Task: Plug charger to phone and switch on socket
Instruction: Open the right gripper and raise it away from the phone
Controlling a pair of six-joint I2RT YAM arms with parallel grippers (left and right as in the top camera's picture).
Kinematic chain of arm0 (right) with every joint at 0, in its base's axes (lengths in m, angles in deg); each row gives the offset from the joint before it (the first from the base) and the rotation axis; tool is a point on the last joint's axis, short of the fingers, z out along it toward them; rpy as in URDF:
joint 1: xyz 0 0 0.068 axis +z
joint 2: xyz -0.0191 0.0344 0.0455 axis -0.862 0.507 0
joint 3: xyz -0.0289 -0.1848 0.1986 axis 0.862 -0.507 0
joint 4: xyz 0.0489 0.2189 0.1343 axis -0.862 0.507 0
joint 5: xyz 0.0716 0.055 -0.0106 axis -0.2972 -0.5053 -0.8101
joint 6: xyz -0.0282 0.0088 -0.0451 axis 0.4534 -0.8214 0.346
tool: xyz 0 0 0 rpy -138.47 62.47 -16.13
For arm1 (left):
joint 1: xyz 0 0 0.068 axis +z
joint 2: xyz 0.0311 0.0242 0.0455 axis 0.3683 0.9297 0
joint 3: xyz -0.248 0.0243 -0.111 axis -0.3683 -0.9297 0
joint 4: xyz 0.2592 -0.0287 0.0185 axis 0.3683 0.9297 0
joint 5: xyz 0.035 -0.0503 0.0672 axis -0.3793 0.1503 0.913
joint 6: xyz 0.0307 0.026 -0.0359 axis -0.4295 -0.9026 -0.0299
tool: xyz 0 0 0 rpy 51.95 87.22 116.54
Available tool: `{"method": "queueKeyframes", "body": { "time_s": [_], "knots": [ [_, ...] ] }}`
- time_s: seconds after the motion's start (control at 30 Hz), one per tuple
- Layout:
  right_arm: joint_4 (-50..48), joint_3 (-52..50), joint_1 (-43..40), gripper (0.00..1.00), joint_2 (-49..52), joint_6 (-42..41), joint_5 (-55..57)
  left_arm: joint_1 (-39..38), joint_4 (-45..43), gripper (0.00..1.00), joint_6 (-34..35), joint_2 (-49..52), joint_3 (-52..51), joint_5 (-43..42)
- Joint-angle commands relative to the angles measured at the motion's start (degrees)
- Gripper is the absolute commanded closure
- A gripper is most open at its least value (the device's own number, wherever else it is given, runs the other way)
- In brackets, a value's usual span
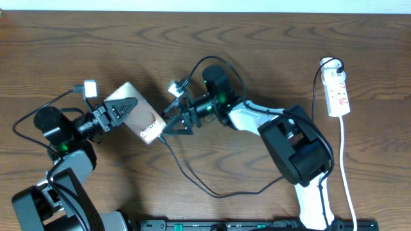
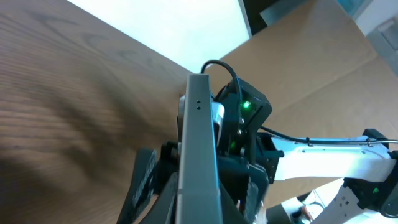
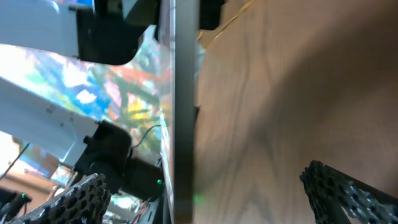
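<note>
The cable [image 1: 192, 181] already meets the phone's lettered end, so next my left gripper should lower the tilted phone flat onto the bare wood below and let it go.
The phone [image 1: 142, 122], a flat slab with small white icons on its screen, is held tilted above the wooden table. My left gripper [image 1: 125, 108] is shut on its left end; in the left wrist view the phone [image 2: 199, 149] shows edge-on between the fingers. My right gripper [image 1: 167, 123] is open at the phone's right end, and its two fingers stand wide apart on either side of the phone's edge [image 3: 184, 112]. The charger's thin black cable [image 1: 192, 181] runs from the phone's right end across the table. I cannot tell whether its tip is seated. The white socket [image 1: 338, 93] lies at the far right.
The socket's white cord [image 1: 345, 167] runs down the right side of the table, and a black plug [image 1: 336, 65] sits at its top end. The right arm's body [image 1: 302, 151] lies between the phone and the socket. A black rail [image 1: 257, 224] runs along the front edge.
</note>
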Motion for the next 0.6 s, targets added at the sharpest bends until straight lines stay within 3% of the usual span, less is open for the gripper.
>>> {"method": "queueKeyframes", "body": {
  "time_s": [0.0, 0.3, 0.4, 0.57],
  "knots": [
    [0.0, 1.0, -3.2, 0.01, -0.6, -4.6, 2.8, 2.0, -0.4, 0.92, 1.3, -0.2, 0.1, -1.3],
    [1.8, 1.0, -8.2, 0.01, -3.3, -10.0, 9.6, 3.8, -0.3, 0.93, 2.0, -0.2, 0.1, -1.1],
    [9.4, 1.0, -8.8, 0.01, -6.2, -6.0, 15.4, 3.8, -0.3, 0.93, 2.9, -0.2, 0.1, -0.9],
    [31.1, 1.5, -8.9, 0.01, -14.4, 4.9, 33.9, 3.8, -0.3, 0.92, 3.8, -0.2, 0.1, -0.7]
  ]
}}
